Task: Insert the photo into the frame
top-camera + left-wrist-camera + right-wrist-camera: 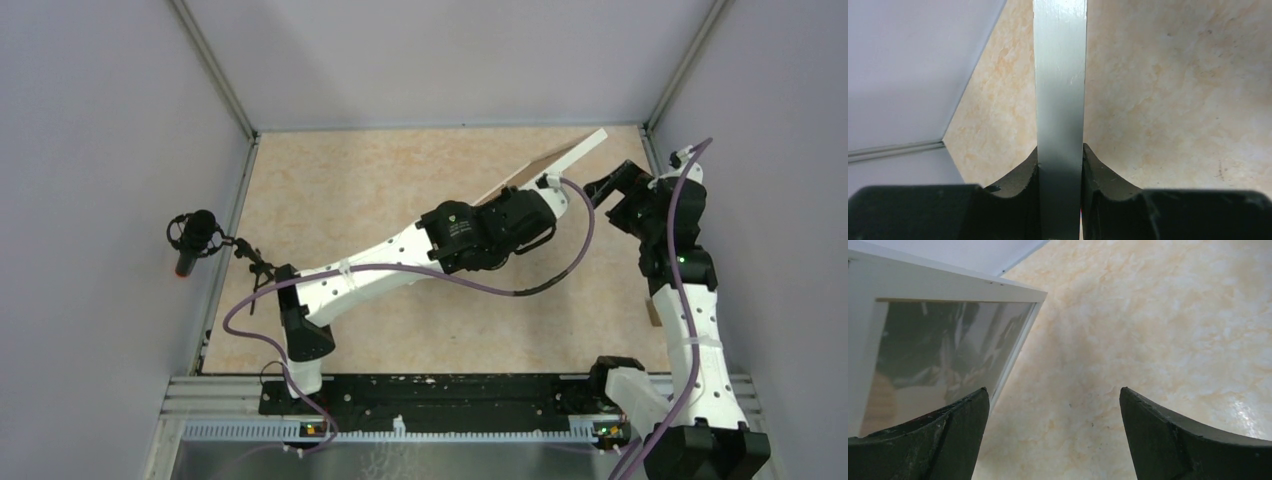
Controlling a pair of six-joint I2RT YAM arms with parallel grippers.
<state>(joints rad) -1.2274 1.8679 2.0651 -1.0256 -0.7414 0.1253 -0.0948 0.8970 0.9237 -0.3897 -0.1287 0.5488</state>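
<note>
The middle of the tabletop is bare, so my left gripper will next swing to the left in the top view, turn the tilted frame flat, lower it and then release it.
The frame [565, 158] stands tilted above the back right of the table, its white rim toward the wall and a brown side facing up. My left gripper [548, 188] is shut on its near edge; in the left wrist view the white strip [1060, 75] runs up between both fingers [1023, 175]. My right gripper [603, 192] hangs open just right of the frame, nothing between its fingers. Its wrist view shows the frame's white back corner [948, 282] beyond the left finger [948, 435]. The pane shows dim grey and dark patches; I cannot tell whether that is the photo.
The beige marbled tabletop [380, 180] is walled by grey panels on three sides. A black microphone [195, 235] sits outside the left edge. A small brown piece [652, 312] peeks out behind the right arm. Purple cables trail from both arms.
</note>
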